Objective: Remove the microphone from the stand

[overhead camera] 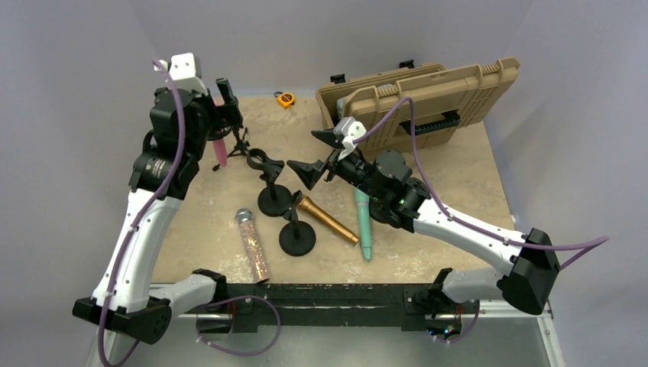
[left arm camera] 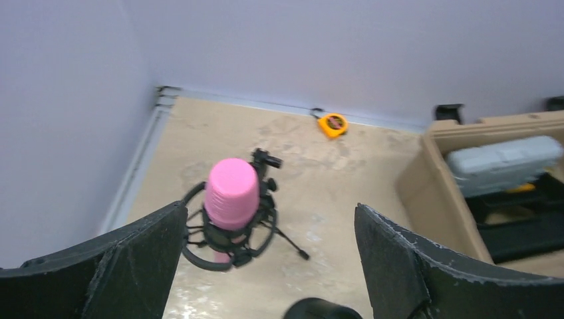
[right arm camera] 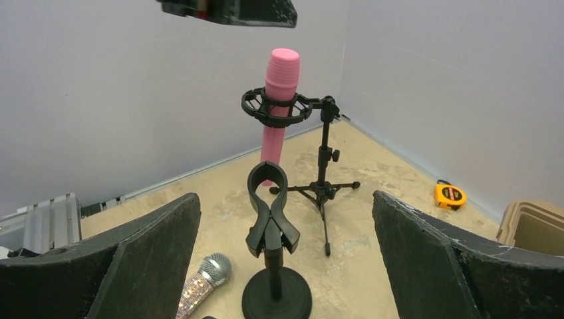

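Note:
The pink microphone's head [overhead camera: 218, 100] [left arm camera: 231, 189] sticks up clear of the stand's black ring mount. My left gripper needs to lower onto that head next and close around it.
A pink microphone [overhead camera: 220, 145] stands upright in the ring mount of a black tripod stand [overhead camera: 241, 142] at the back left. From above, the pink microphone [left arm camera: 231, 193] sits in the stand's ring [left arm camera: 199, 256]. My left gripper [overhead camera: 226, 105] hovers above it, open, with nothing between its fingers [left arm camera: 143, 252]. In the right wrist view the microphone [right arm camera: 279, 93] and stand [right arm camera: 324, 153] are seen from the side. My right gripper [overhead camera: 304, 151] is open and empty, facing them from mid-table.
An empty clip stand [right arm camera: 271, 219] on a round base is just before the right gripper. A second round-base stand [overhead camera: 297, 238], glitter microphone [overhead camera: 252, 245], copper microphone [overhead camera: 328, 220] and teal microphone [overhead camera: 363, 225] lie in front. A tan case [overhead camera: 428, 95] and tape measure [overhead camera: 285, 99] sit behind.

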Motion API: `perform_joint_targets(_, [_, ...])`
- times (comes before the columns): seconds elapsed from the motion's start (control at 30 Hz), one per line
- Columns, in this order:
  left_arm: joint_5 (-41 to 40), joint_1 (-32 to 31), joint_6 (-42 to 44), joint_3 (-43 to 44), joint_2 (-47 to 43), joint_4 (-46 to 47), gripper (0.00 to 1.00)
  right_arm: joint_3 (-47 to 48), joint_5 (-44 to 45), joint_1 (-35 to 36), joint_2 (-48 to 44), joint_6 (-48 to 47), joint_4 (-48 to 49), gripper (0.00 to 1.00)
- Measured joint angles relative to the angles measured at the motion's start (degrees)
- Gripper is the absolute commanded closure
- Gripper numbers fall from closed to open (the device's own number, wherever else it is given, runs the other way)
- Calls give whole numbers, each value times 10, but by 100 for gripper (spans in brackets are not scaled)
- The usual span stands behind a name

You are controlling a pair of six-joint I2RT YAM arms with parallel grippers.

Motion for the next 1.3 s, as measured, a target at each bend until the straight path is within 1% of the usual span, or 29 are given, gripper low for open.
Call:
perform_joint_targets(0.07, [-35, 5, 26, 11, 29, 1, 13, 0, 0, 0, 0, 0, 0, 1])
perform_joint_targets(0.17, [-64, 24, 45, 14, 66, 0, 30, 0, 0, 0, 0, 1, 0, 1])
perform_joint_targets(0.23, [-62, 43, 43, 14, 85, -2, 37, 0, 0, 0, 0, 2, 0, 1])
perform_joint_targets(0.33, [-53, 73, 41, 14, 104, -7, 39, 0, 0, 0, 0, 3, 0, 1])
perform_joint_targets(0.43, [-37, 83, 39, 14, 113, 0, 42, 0, 0, 0, 1, 3, 0, 1])
perform_joint_targets(0.5, [-23, 85, 39, 14, 115, 0, 40, 0, 0, 0, 1, 3, 0, 1])
perform_joint_targets(0.6, [-1, 85, 38, 14, 121, 1, 32, 0, 0, 0, 1, 4, 0, 1])
perform_joint_targets(0.73, [24, 86, 36, 14, 134, -3, 31, 0, 0, 0, 1, 4, 0, 1])
perform_joint_targets(0.8, [30, 86, 33, 14, 138, -6, 36, 0, 0, 0, 1, 4, 0, 1])
perform_joint_targets(0.9, [33, 86, 32, 11, 137, -4, 49, 0, 0, 0, 1, 4, 0, 1])
perform_joint_targets(0.97, [33, 86, 33, 10, 138, -5, 55, 0, 0, 0, 1, 4, 0, 1])
perform_joint_targets(1.0, [32, 87, 33, 9, 138, -5, 55, 0, 0, 0, 1, 4, 0, 1])
perform_joint_targets(1.07, [31, 89, 33, 8, 138, -5, 55, 0, 0, 0, 1, 4, 0, 1])
perform_joint_targets(1.13, [29, 89, 33, 8, 138, -5, 49, 0, 0, 0, 1, 4, 0, 1])
perform_joint_targets(1.2, [28, 89, 32, 8, 138, -7, 45, 0, 0, 0, 1, 4, 0, 1])
perform_joint_targets(1.27, [26, 89, 31, 8, 139, -13, 44, 0, 0, 0, 1, 4, 0, 1])
perform_joint_targets(1.3, [26, 89, 30, 7, 140, -15, 45, 0, 0, 0, 1, 4, 0, 1])
